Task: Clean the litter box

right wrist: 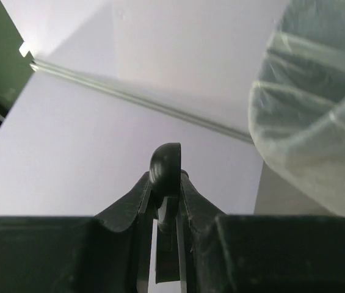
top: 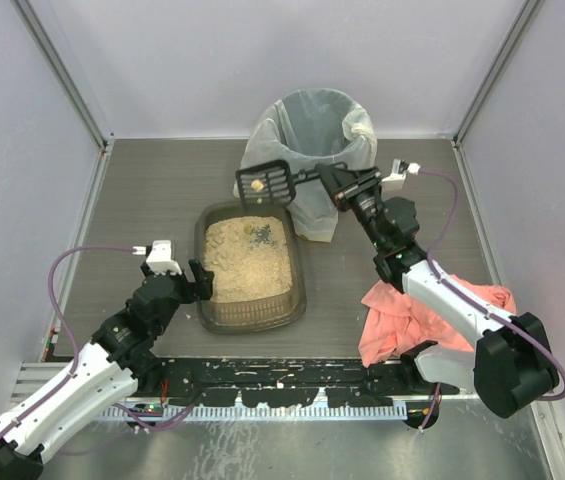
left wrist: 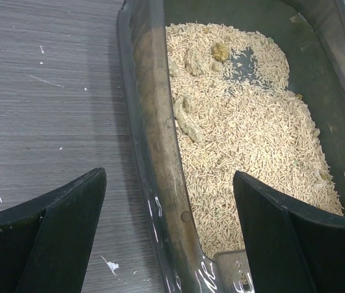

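My right gripper will swing over the bin next, then move back and down to let go of the scoop (top: 272, 181) on the litter (top: 268, 266), because the litter is below and back of the gripper.
The litter box (top: 252, 316) is a dark translucent tray with tan granules, in the middle of the table. My left gripper (top: 202, 281) is open, its jaws on either side of the box's left wall (left wrist: 154, 152); in the left wrist view the gripper (left wrist: 169, 213) touches neither side. Yellowish clumps (left wrist: 187, 119) lie in the litter. My right gripper (top: 337, 182) is shut on the handle (right wrist: 165, 165) of a black scoop (top: 272, 181). The scoop is held in the air above the box's far edge, with a small tan clump (top: 259, 184) on it.
A round bin with a white bag (top: 312, 130) stands just behind and right of the scoop; it also shows in the right wrist view (right wrist: 319, 110). A pink cloth (top: 402, 310) lies at the right, under the right arm. Grey walls enclose the table.
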